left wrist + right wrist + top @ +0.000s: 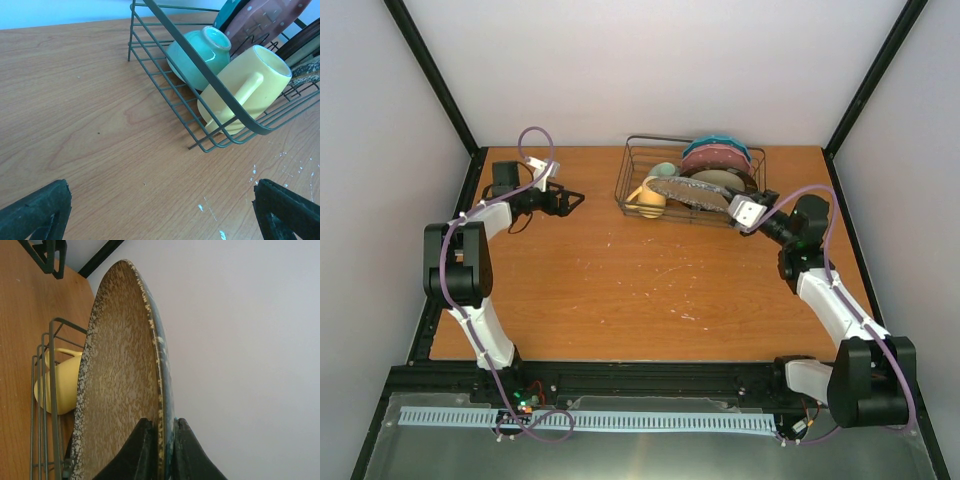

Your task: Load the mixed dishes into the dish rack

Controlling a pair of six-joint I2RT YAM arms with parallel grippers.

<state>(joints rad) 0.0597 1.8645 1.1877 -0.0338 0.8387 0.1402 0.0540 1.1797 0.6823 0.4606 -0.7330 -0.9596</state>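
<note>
I need to lower my right gripper to the right in the top view next and release the speckled plate (pixel 686 192) inside the rack's front wires, because the plate hangs over the rack.
The black wire dish rack (pixel 624 176) stands at the back middle of the table. In it are the yellow mug (pixel 648 200), the pale green bowl (pixel 664 171), the teal plate (pixel 716 143), the pink plate (pixel 720 157) and the dark-rimmed cream plate (pixel 722 180). My right gripper (pixel 737 208) is shut on the rim of the grey speckled plate (pixel 686 192), held over the rack's front. The right wrist view shows the plate (pixel 120 380) on edge between the fingertips (pixel 143 445). My left gripper (pixel 571 200) is open and empty, left of the rack; its view shows mug (pixel 245 87) and bowl (pixel 199 56).
The rack's front left corner (pixel 200 147) lies just ahead of my left gripper (pixel 160 215) on the wooden table (pixel 90 100). White walls and black frame posts close in the table. The rack wires (pixel 47 390) and mug (pixel 60 385) lie beside the held plate.
</note>
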